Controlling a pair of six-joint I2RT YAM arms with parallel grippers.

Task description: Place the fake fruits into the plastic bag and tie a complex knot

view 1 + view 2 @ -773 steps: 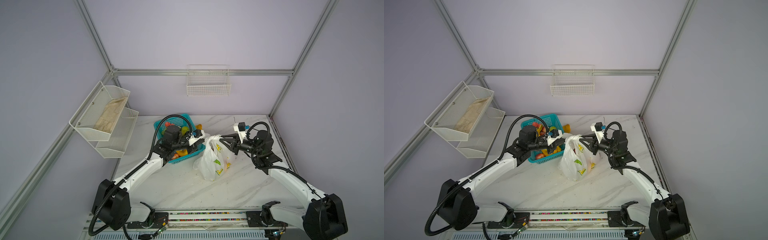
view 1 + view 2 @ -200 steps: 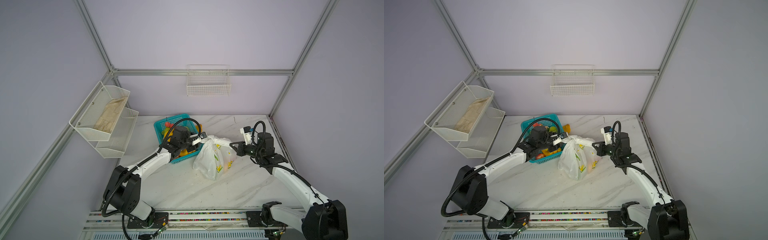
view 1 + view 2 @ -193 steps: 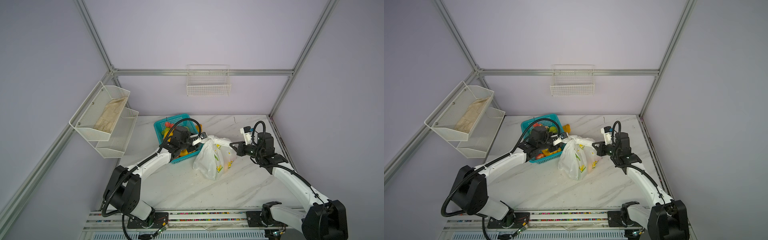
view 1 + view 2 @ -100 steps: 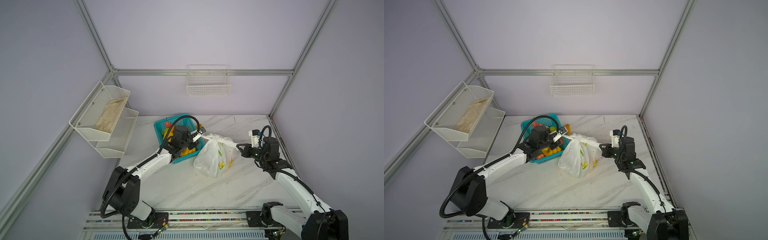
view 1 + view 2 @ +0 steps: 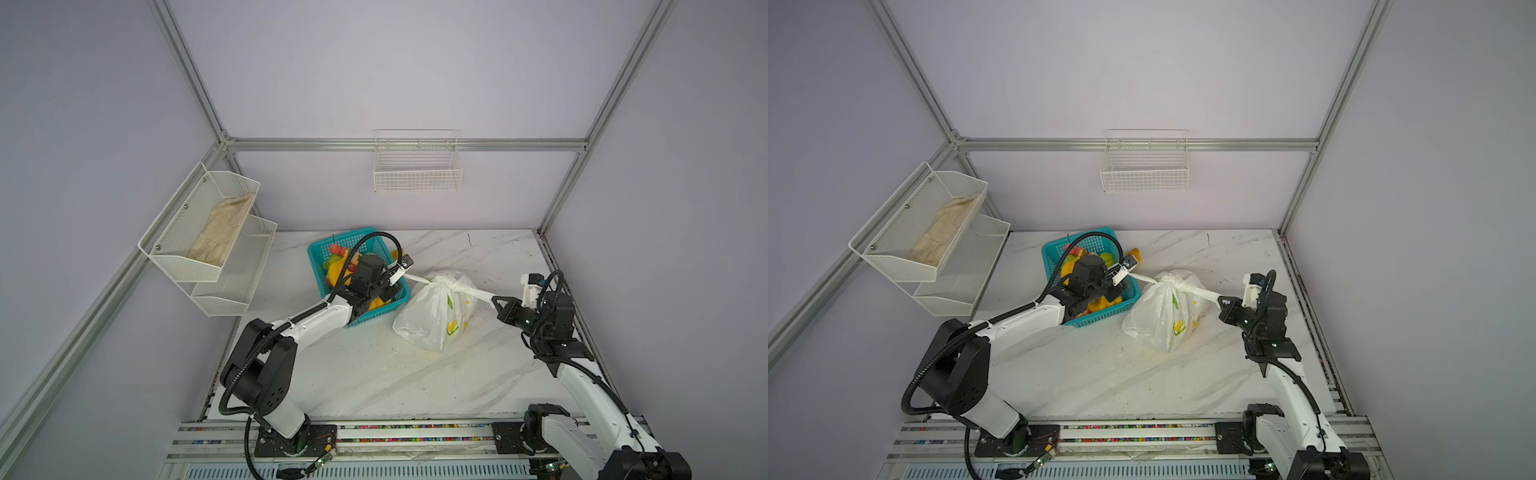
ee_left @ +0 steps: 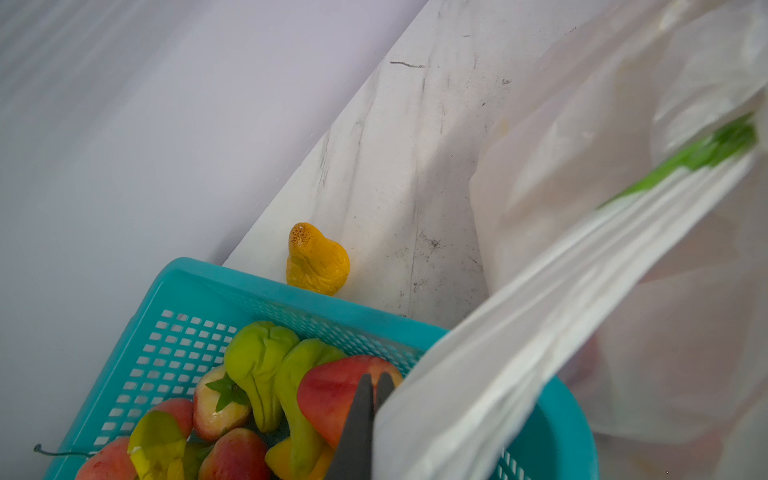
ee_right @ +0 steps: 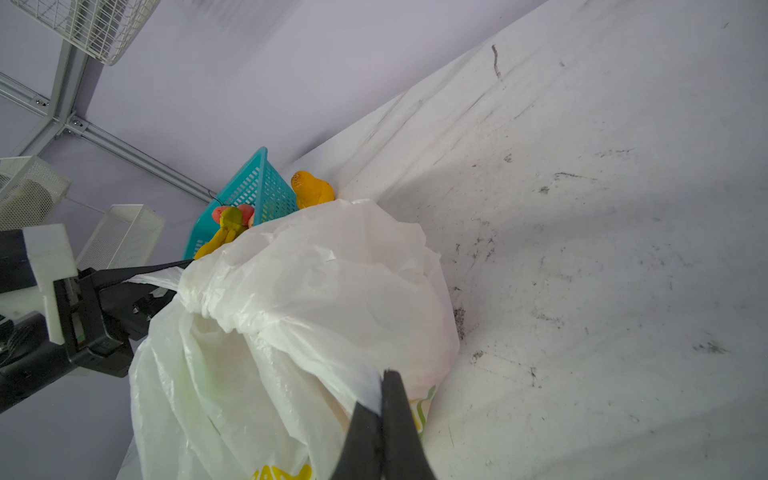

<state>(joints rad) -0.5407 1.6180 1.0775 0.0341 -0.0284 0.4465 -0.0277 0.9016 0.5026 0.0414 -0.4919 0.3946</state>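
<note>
My right gripper is beside the bag's body (image 5: pixel 436 314) (image 7: pixel 220 376), which lies between it and the teal basket, and it will release the strip next, close to where it is now, and only then swing over the body, since the knot is bunched together.
The plastic bag (image 5: pixel 430 320) (image 5: pixel 1158 320) lies on the marble table, its neck bunched into a knot (image 5: pixel 441 285) (image 5: pixel 1169 283). Two white handle strips run taut out of the knot, one to each side. My left gripper (image 5: pixel 406 275) (image 6: pixel 374 379) hovers over the teal basket, shut on the left strip (image 6: pixel 540 291). My right gripper (image 5: pixel 494 300) (image 7: pixel 383 374) is shut on the right strip (image 5: pixel 1204 294). Several fake fruits (image 6: pixel 257 361) lie in the basket, and a yellow one (image 6: pixel 318 259) (image 7: pixel 312 189) sits on the table behind it. Pinkish shapes show faintly through the bag.
The teal basket (image 5: pixel 318 249) (image 5: pixel 1054 245) stands left of the bag, under my left wrist. A white two-tier mesh shelf (image 5: pixel 174 253) with a beige cloth hangs on the left wall. A wire basket (image 5: pixel 417 180) hangs on the back wall.
The left gripper has closed on its handle strip. The right gripper has pulled away to the right. Both strips are now stretched taut and the bag's neck is drawn tighter.
</note>
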